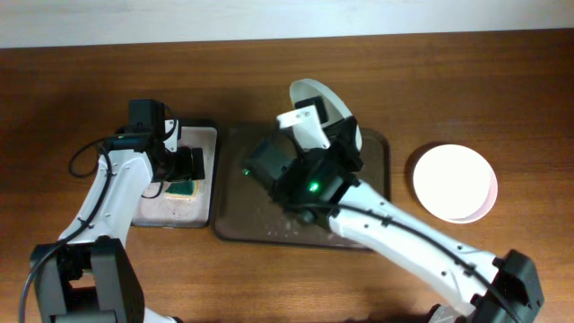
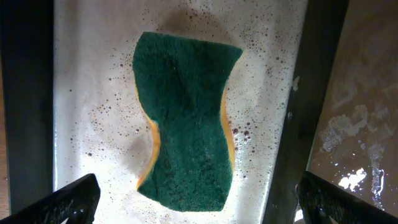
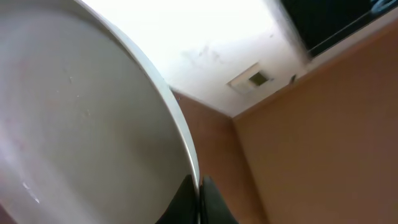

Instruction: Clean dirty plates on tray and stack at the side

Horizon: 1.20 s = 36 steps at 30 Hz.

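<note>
The robot's right gripper will next swing to the stacked plates, below it and to its right in the overhead view, then level the clean plate, lower it and let it go.
My right gripper (image 1: 330,135) is shut on the rim of a pale plate (image 1: 323,106) and holds it tilted on edge above the far side of the dark brown tray (image 1: 242,220). In the right wrist view the fingers (image 3: 199,199) pinch the plate's rim (image 3: 93,124); its face looks clean. Two plates, white on pinkish-white (image 1: 454,182), are stacked on the table at the right. My left gripper (image 1: 186,170) is open above the green sponge (image 2: 186,124), which lies on the wet sponge tray (image 2: 93,74).
The black-rimmed sponge tray (image 1: 202,130) stands left of the brown tray. The brown tray's surface is wet with droplets (image 1: 269,220). My right arm (image 1: 413,247) crosses the tray's front right corner.
</note>
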Available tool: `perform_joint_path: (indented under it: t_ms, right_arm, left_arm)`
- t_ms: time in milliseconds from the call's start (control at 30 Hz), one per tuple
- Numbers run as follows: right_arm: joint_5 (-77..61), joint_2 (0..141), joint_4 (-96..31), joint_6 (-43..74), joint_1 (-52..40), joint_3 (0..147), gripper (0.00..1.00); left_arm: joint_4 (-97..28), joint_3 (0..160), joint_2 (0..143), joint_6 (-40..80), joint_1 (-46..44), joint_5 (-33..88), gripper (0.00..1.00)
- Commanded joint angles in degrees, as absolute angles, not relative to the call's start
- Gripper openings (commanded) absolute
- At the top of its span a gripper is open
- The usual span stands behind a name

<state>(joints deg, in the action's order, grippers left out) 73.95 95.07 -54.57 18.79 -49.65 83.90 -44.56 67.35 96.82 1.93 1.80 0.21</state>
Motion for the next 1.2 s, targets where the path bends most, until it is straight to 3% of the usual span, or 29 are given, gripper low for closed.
perform_joint_path:
  t_ms: [0,133,433,767,967,1033,1067,1100,1167]
  right_arm:
    - [59.48,93.25,-55.31,23.77,-43.33,83.7,0.04]
    - [43.62,93.25,-59.44,32.16,-32.53,83.7,0.04]
    - [11.44,93.25,-64.79,33.5,-2.87,83.64,0.04]
    - [9.78,93.27,-66.5,33.06,21.82,72.58,0.04]
    - [7.4,93.27,-61.52,31.79,29.76,65.71,0.04]
    - [5.91,93.27,-61.08,31.77,30.68,65.67,0.09]
    - [4.73,93.27,-60.8,31.79,30.74,65.67,0.33]
    - [3.07,93.27,-60.4,31.7,30.68,65.67,0.45]
    - [-3.73,93.27,-58.57,26.04,30.22,65.67,0.46]
  left_arm:
    - [-44.47,67.75,95.98,1.69,1.93,0.71,0.99]
    - [-44.45,67.75,95.98,1.69,1.93,0.69,0.99]
    - [-44.45,67.75,95.98,1.69,1.93,0.69,0.99]
    - [-44.45,67.75,95.98,1.69,1.93,0.69,1.0]
    - [-44.45,67.75,95.98,1.69,1.93,0.71,1.0]
    - [-44.45,67.75,95.98,1.69,1.93,0.71,0.99]
    - [-44.42,67.75,95.98,1.69,1.93,0.71,1.0]
    - [-44.45,67.75,95.98,1.69,1.93,0.71,0.99]
    - [-44.45,67.75,95.98,1.69,1.93,0.71,0.99]
